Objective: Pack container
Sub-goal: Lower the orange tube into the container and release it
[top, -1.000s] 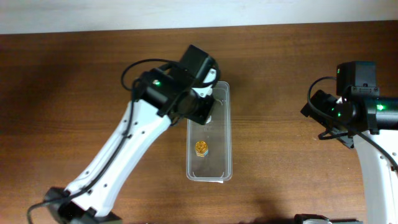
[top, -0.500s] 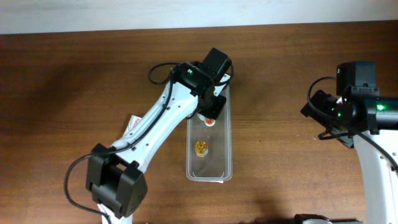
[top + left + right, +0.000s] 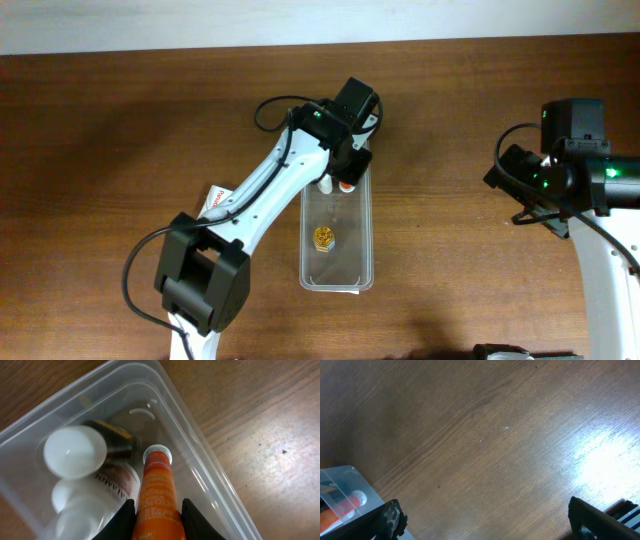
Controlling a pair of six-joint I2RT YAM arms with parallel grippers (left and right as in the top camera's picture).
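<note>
The container's empty far corner [image 3: 146, 419] shows bare bottom and is just outward of my left gripper. My left gripper will ease outward toward that corner next and release the orange bottle.
The clear plastic container [image 3: 361, 262] lies lengthwise at the table's middle; its far corner shows in the left wrist view [image 3: 165, 390]. My left gripper [image 3: 345, 172] is over its far end, shut on an orange bottle with a white cap [image 3: 157, 491], held inside the bin. White-capped bottles [image 3: 75, 452] and a dark bottle [image 3: 112, 440] lie beside it. A small gold-capped jar [image 3: 324, 238] sits mid-bin. My right gripper [image 3: 485, 520] is open and empty over bare wood at the right; the bin's corner [image 3: 340, 477] shows at its left edge.
A small white carton [image 3: 214, 199] lies on the table left of the bin, partly under my left arm. The right arm [image 3: 570, 180] stands at the table's right edge.
My left gripper has moved toward the bin's far end with the orange bottle and lowered it inside. The right arm has not moved.
</note>
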